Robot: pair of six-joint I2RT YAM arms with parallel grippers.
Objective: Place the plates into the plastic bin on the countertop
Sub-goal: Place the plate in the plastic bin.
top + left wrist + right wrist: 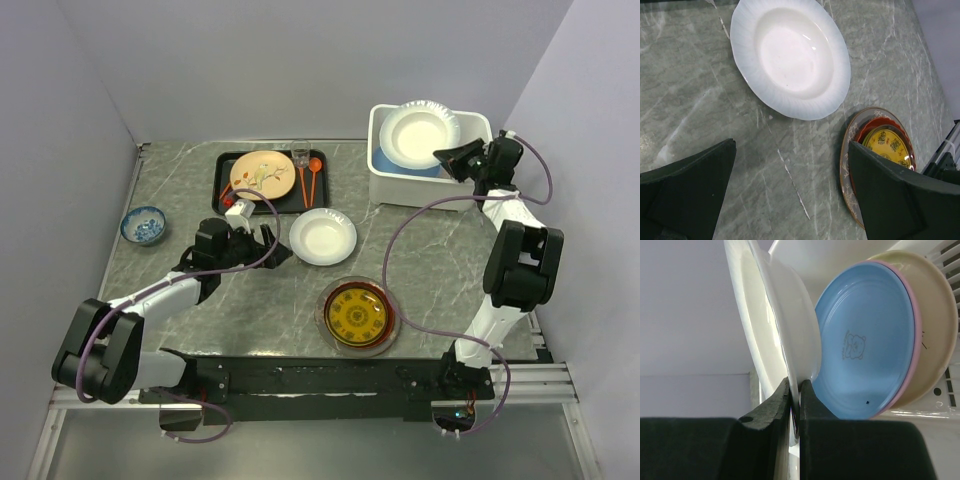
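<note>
The blue plate (pixel 386 164) (pixel 865 340) is below my right gripper, so my right gripper will next lower the white plate down into the bin and let go of it over the blue plate.
My right gripper (pixel 452 158) (pixel 795 397) is shut on the rim of a white plate (pixel 418 131) (pixel 790 330) and holds it over the white plastic bin (pixel 385 180). In the bin lie a blue plate (pixel 865 340), a pink plate and a cream plate (pixel 937 320). My left gripper (pixel 272 245) (pixel 790 195) is open and empty, low over the countertop (pixel 430 250). A white plate (pixel 323 236) (pixel 792 52) lies just ahead of it. A dark red gold-patterned plate stack (pixel 357 316) (pixel 880 145) sits near the front. A cream floral plate (pixel 262 175) lies on the black tray (pixel 225 165).
A small blue-patterned bowl (pixel 143 224) sits at the far left. An orange spoon and a fork (pixel 307 172) lie on the tray's right side. Grey walls stand close on three sides.
</note>
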